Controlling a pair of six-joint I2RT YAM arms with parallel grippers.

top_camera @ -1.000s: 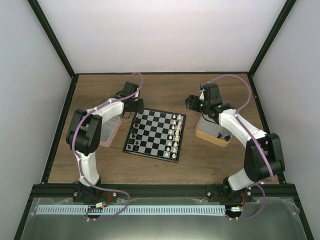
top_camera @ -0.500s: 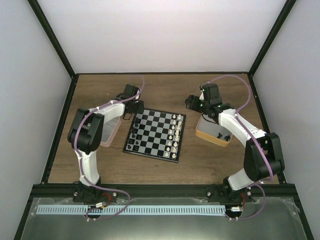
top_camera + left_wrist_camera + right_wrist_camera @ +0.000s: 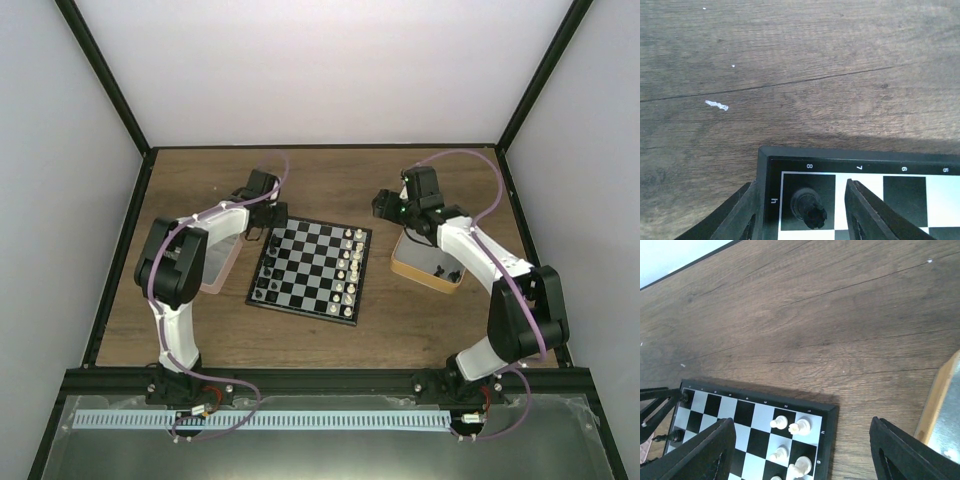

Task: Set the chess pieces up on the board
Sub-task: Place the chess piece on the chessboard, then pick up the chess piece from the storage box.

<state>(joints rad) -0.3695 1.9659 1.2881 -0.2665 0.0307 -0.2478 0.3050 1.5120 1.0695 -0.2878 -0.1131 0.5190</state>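
Next I should move my right gripper to the right in the top view, back and down onto one of the tray's unplaced black pieces, which lie that way.
The board [image 3: 312,268] lies at the table's middle, with white chessmen [image 3: 350,265] along its right side and a few black chess pieces [image 3: 264,291] on its left side. My left gripper [image 3: 802,192] hangs low over the board's far left corner [image 3: 763,156]. A black rook [image 3: 808,205] stands upright on the corner square between its open fingers [image 3: 862,210], with a gap on each side. In the top view that left gripper [image 3: 268,230] sits at the same corner. My right gripper [image 3: 386,206] [image 3: 802,421] is wide open and holds nothing, above the far right corner.
A tan tray [image 3: 405,268] [image 3: 937,395] with a few pieces lies right of the board under the right arm. A pink-rimmed clear box [image 3: 222,270] lies left of the board, partly hidden by the left arm. Bare wood stretches beyond the board.
My left gripper has opened and let go of the black rook, which now stands free on the corner square. The right arm has not moved.
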